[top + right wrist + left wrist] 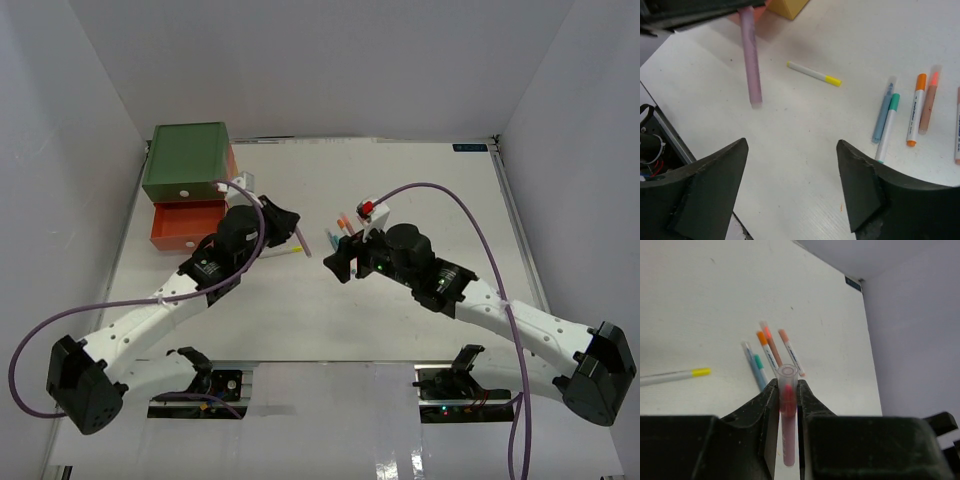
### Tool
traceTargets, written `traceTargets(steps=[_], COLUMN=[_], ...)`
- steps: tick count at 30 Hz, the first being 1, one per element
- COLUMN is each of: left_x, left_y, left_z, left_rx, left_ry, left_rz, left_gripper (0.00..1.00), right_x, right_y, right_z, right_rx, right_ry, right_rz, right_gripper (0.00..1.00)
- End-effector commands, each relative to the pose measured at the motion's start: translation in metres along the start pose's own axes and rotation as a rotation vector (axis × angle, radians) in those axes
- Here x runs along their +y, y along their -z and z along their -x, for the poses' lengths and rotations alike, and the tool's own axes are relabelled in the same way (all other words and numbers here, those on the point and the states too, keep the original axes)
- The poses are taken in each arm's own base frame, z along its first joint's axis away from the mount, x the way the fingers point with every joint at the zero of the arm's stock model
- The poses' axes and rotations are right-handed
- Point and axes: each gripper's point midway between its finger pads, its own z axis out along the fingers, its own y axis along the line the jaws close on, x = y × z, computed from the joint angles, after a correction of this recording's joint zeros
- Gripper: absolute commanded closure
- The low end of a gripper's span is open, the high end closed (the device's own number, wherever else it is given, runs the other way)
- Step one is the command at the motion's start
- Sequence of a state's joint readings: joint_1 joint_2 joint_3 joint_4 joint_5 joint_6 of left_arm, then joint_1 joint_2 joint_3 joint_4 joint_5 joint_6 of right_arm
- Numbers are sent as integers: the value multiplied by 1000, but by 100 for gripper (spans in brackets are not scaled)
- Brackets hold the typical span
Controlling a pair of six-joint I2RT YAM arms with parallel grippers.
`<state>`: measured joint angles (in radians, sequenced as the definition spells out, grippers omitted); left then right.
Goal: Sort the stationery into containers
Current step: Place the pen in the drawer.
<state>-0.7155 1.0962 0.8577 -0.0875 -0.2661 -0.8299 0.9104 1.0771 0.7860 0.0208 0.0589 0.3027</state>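
The drawer is open. My left gripper will carry the pale purple-pink pen to the left in the top view, over the orange-red drawer (185, 225), and release it inside.
My left gripper (290, 222) is shut on a pale purple-pink pen (788, 440), held above the table; the pen also shows in the right wrist view (751, 60). My right gripper (790, 150) is open and empty, high over the table by the group of pens, facing the left one. A yellow-tipped white pen (814, 73) lies alone. Blue (883, 107), teal (888, 127), orange (916, 110) and pink (929, 100) pens lie side by side. The green box (185, 160) sits over the pulled-out orange-red drawer (185, 225) at the far left. A yellow box corner (787, 6) shows.
White walls close in the table on the left, back and right. A small red and white piece is part of my right arm's wrist. Purple cables loop over both arms. The mounting rail (320, 375) runs along the near edge.
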Motion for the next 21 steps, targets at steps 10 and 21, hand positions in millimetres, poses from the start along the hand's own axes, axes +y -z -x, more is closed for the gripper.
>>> traceTargets(steps=[10, 21], left_x=[146, 225], left_y=[65, 75], left_z=[139, 171], left_rx=[-388, -577], left_ry=[3, 187], left_rz=[428, 532], left_gripper=[100, 93], right_x=[-28, -32], right_y=[12, 13], right_z=[-14, -27], right_rx=[25, 49], right_ry=[70, 87], right_rz=[-123, -126], right_gripper=[10, 10])
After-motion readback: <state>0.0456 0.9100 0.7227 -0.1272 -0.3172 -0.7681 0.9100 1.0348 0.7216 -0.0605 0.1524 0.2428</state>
